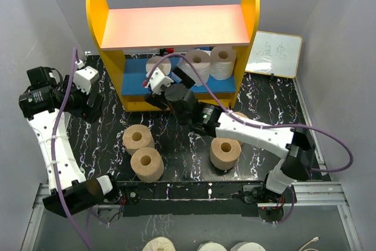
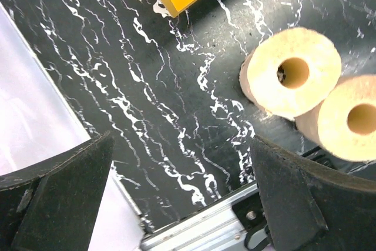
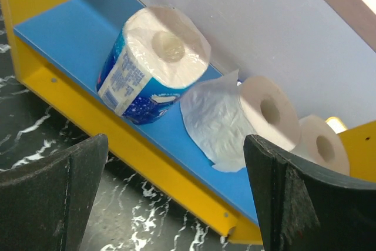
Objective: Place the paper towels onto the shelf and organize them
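Observation:
An unshelved tan roll sits below and back toward my base, so next my right gripper will turn from the shelf [image 1: 111, 45] and lower back onto the roll's near side.
The shelf [image 1: 111, 45] stands at the back, with yellow sides, a pink top board and a blue lower board [image 3: 76, 33]. Three paper towels stand on the lower board: a blue-wrapped white roll [image 3: 153, 63], a white roll with a loose sheet [image 3: 258, 113] and a second white roll [image 3: 320, 142]. Tan rolls sit on the table: two at front left [image 1: 138, 139] [image 1: 147, 164], one at front right [image 1: 225, 153], and another partly hidden behind the right arm [image 1: 241, 116]. My right gripper [image 3: 175, 157] is open and empty just before the shelf's front edge. At the left, my left gripper [image 2: 182, 151] hangs open over bare table.
A small whiteboard [image 1: 274, 54] leans at the back right beside the shelf. The table's metal front rail [image 2: 200, 227] and the white side wall [image 2: 35, 116] lie close under my left gripper. Pale rolls [image 1: 158, 244] show below the table's near edge.

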Controlling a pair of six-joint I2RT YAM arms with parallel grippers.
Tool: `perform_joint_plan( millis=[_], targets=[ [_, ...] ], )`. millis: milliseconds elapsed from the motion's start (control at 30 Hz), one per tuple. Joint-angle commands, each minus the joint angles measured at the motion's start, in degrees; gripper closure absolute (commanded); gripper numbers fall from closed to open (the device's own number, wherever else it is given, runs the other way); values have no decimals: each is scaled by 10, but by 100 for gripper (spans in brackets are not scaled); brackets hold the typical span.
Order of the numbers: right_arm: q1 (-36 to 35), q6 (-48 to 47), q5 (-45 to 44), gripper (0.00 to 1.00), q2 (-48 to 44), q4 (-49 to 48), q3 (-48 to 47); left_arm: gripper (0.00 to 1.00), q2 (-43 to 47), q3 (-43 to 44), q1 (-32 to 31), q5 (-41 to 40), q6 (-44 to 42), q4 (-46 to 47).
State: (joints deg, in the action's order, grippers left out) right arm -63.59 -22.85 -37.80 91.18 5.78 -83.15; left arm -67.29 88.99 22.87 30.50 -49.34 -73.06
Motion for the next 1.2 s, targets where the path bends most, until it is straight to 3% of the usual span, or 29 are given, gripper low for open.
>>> perform_joint_plan(
  millis=[0,167,467,533,700,967,1100,1167],
  targets=[
    [2,102,24,1,-92,14,70,1,56,-1,-26,0,-129,-93],
    [3,135,-28,2,-184,29,166,1,84,-73,-46,-59,-187,-49],
    [3,237,-181,2,-278,75,266,1,30,-141,-194,-273,102,248],
    [3,258,-199,1,-292,93,281,1,25,-150,-254,-313,155,286],
    [3,329,-215,1,-308,190,286,2,-16,-179,-531,-517,212,302],
    [3,410,-244,2,-359,281,325,3,-40,-34,-567,-310,242,216],
    [3,433,-241,2,-413,266,365,3,-7,-30,-569,-209,235,195],
    [3,412,-199,4,-430,251,369,2,10,-50,-569,-195,229,188]
  ],
)
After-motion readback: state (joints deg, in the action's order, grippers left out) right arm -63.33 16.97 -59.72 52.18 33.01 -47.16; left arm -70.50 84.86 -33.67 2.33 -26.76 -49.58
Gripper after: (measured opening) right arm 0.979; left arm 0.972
